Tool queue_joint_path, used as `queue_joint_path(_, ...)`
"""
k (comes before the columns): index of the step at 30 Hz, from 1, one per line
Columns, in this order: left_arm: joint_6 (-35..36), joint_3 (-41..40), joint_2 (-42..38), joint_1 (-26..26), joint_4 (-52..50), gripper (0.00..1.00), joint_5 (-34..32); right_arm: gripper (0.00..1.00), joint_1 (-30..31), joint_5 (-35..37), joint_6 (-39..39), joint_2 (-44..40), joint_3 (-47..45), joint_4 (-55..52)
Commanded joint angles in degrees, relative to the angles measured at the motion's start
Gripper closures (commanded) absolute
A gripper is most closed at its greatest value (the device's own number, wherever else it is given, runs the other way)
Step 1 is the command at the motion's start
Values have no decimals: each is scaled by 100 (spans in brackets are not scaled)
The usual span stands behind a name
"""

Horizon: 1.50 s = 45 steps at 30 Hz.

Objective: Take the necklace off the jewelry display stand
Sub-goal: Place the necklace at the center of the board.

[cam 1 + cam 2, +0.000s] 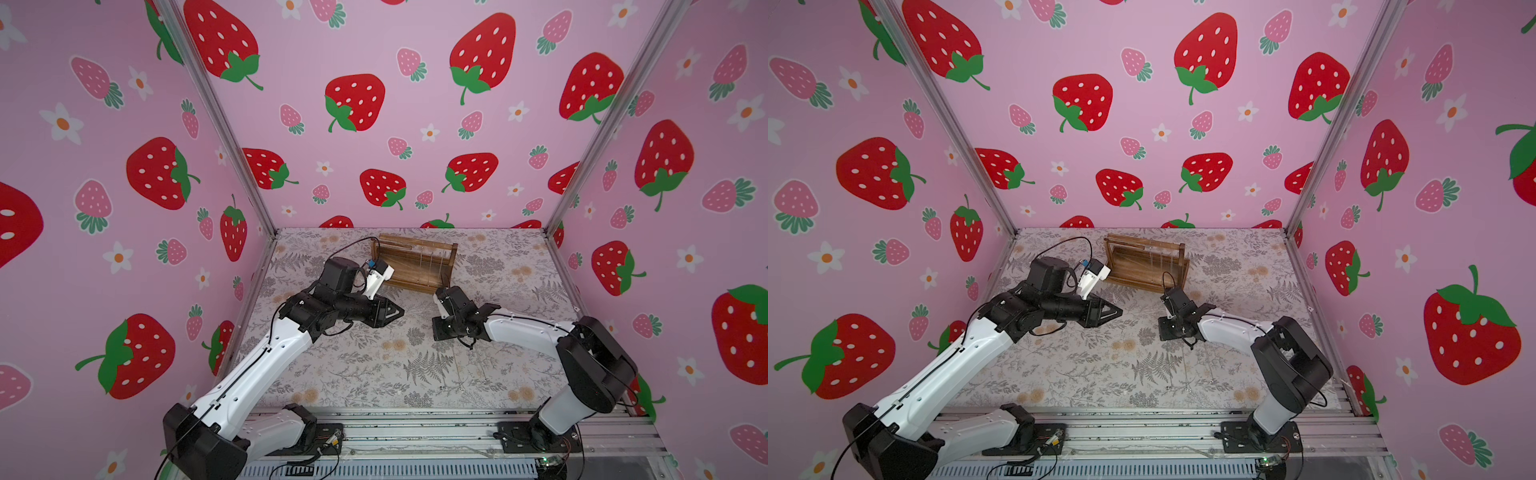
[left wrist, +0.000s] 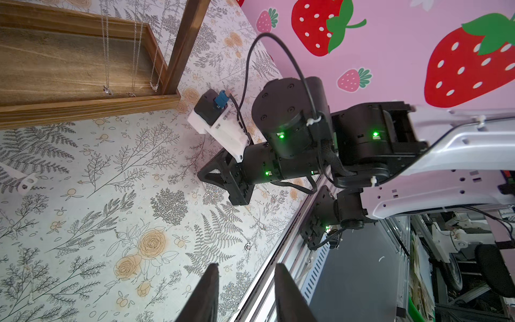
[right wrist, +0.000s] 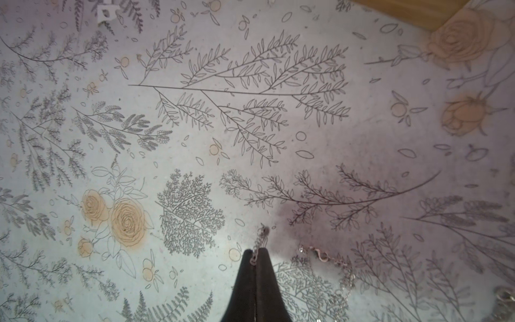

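Observation:
My right gripper lowers toward the floral mat [image 3: 277, 236] beside the rose-gold clasp next and releases the thin silver necklace, since other necklaces already lie there.
The jewelry display stand [image 1: 411, 287] [image 1: 1133, 284] [image 2: 83, 111], warm brown wood, stands at the back of the table. Three thin chains [image 2: 107, 55] with small pendants hang from its top bar. My right gripper [image 3: 257, 252] [image 2: 203, 176] is low over the table in front of the stand's right end. It is shut on a thin silver necklace [image 3: 260, 237], whose end links stick out past the tips. The right arm [image 1: 457, 316] hides those tips in both top views. My left gripper [image 1: 395, 311] [image 1: 1115, 311] [image 2: 246, 267] hovers in front of the stand's left end, open and empty.
More necklaces lie on the floral mat beside the right gripper: one with a rose-gold clasp [image 3: 320, 255] and a silver chain [image 3: 345, 278]. A small white bracket [image 2: 25, 181] sits on the mat. The metal rail [image 1: 415, 432] runs along the front, and pink walls close the other sides.

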Motion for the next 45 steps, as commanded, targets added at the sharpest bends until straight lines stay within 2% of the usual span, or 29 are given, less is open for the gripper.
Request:
queue_joint_path(1,46,62,24,-3,-12,65,165,100,-36,108,-26,140,143,-41)
queue_joint_path(26,14,34,162,-2,53,65,314,100,-150,173,60,462,251,12)
queue_joint_path(28,12,24,172,-3,57,65,330,96,-164,178,53,453,251,12)
queue_joint_path(33,5,61,195,-1,63,65,332,78,-167,147,35,427,243,29)
queue_joint_path(39,29,71,199,-3,37,65,316,67,-165,76,27,404,242,47)
queue_joint_path(43,36,72,215,-2,35,65,297,66,-166,67,27,329,224,43)
queue_joint_path(45,40,70,225,0,16,65,282,62,-160,44,27,251,211,38)
